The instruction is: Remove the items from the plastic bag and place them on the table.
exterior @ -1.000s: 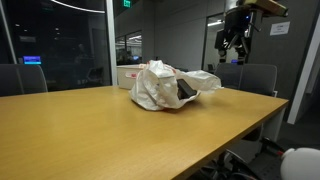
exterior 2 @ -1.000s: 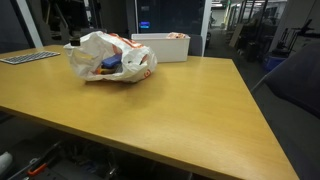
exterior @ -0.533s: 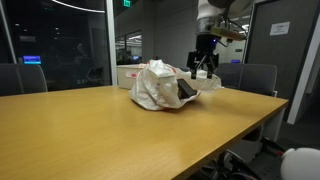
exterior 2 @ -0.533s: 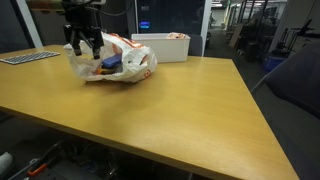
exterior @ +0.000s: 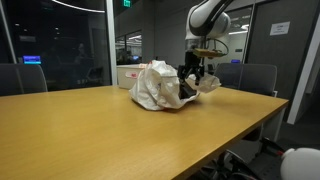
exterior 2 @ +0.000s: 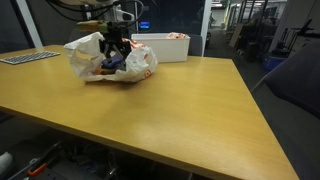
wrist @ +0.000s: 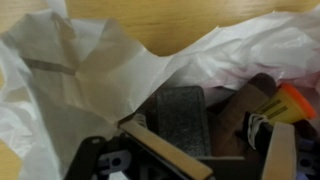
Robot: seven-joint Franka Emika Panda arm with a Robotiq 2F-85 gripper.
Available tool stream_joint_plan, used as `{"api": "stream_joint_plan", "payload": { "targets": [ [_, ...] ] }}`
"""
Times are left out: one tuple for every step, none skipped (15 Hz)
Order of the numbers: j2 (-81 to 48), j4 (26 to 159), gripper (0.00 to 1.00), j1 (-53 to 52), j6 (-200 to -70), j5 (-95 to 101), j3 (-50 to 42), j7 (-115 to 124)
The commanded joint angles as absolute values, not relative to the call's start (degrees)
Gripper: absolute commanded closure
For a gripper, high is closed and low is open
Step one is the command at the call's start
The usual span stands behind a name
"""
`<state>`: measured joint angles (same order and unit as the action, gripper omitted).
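My gripper lowers into the bag's opening next and closes across the grey rectangular item, since that item lies below, between its spread fingers.
A crumpled white plastic bag (exterior: 152, 86) lies on the wooden table (exterior: 100, 130); it also shows in an exterior view (exterior 2: 142, 62). My gripper (exterior: 193, 78) (exterior 2: 113, 62) is at the bag's open mouth, just above its contents. In the wrist view the bag (wrist: 80, 80) gapes open, showing a grey rectangular item (wrist: 182, 118), a brown item (wrist: 245, 108) and something orange (wrist: 298, 100). The gripper (wrist: 215, 152) is open, its tan fingers (wrist: 160, 150) spread on either side of the grey and brown items, holding nothing.
A white box (exterior: 128, 75) (exterior 2: 165, 46) stands behind the bag. Office chairs (exterior: 255, 78) (exterior 2: 295, 80) stand at the table's edges. A keyboard (exterior 2: 25, 58) lies at the far side. Glass walls are behind.
The gripper has come down from high above and moved in to the bag's opening. The bag has not visibly moved.
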<state>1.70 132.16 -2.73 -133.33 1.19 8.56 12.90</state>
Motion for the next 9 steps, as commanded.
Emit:
{"api": "stream_joint_plan", "payload": {
  "targets": [
    [-5.8, 125.8, 0.0, -3.4, -135.3, 3.0, 6.7, 13.1],
    [-7.0, 125.3, 0.0, -3.6, -135.8, 3.4, 6.3, 13.5],
    [-8.1, 125.0, 0.0, -3.8, -136.2, 3.3, 6.0, 13.5],
    [-8.8, 125.0, 0.0, -3.9, -136.8, 3.6, 5.7, 13.5],
    [-9.3, 125.1, 0.25, -4.0, -137.2, 3.4, 5.4, 13.0],
    [-9.3, 125.3, 0.28, -4.1, -137.0, 3.1, 5.3, 12.7],
    [-8.9, 125.7, 0.34, -4.3, -136.8, 3.3, 5.2, 12.9],
    [-8.3, 126.0, 0.42, -4.6, -135.9, 4.2, 4.9, 14.1],
    [-7.4, 126.3, 0.51, -4.9, -135.1, 4.1, 5.0, 14.2]
  ]
}}
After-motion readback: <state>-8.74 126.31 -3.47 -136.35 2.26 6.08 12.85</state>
